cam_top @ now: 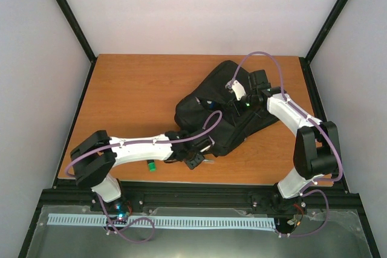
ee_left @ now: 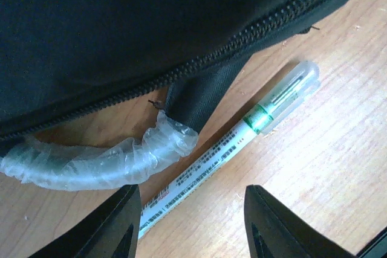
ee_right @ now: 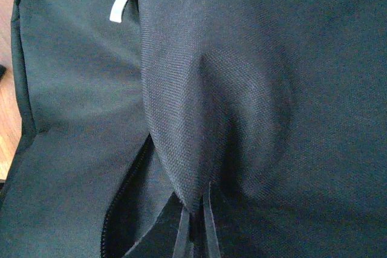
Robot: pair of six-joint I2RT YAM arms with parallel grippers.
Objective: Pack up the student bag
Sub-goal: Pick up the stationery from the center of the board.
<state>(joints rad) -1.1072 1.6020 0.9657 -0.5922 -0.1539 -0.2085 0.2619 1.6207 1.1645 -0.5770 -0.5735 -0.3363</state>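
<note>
My left gripper turns toward the line of the white pen (ee_left: 242,137) next and lowers around the end of the pen's body opposite the cap (ee_left: 158,211), since the pen slants below my open fingers.
The student bag (cam_top: 225,108) is a big black backpack lying flat on the right half of the wooden table. My right gripper (cam_top: 240,102) is shut on a raised fold of its fabric (ee_right: 196,167), beside an open zip slit (ee_right: 121,209). A grey zip pull (ee_right: 123,1) lies further up the bag. My left gripper (ee_left: 192,225) hovers open at the bag's near edge (ee_left: 121,28), over a white pen (ee_left: 242,137) with a green band and clear cap. The pen lies on the wood, its lower end next to my left finger (ee_left: 115,228). Nothing is held between those jaws.
A bag strap wrapped in crinkled clear plastic (ee_left: 91,161) lies just beyond the pen. A small green object (cam_top: 151,165) sits on the table by my left forearm. Bare wood (cam_top: 127,98) stretches left of the bag. White walls and black frame posts enclose the table.
</note>
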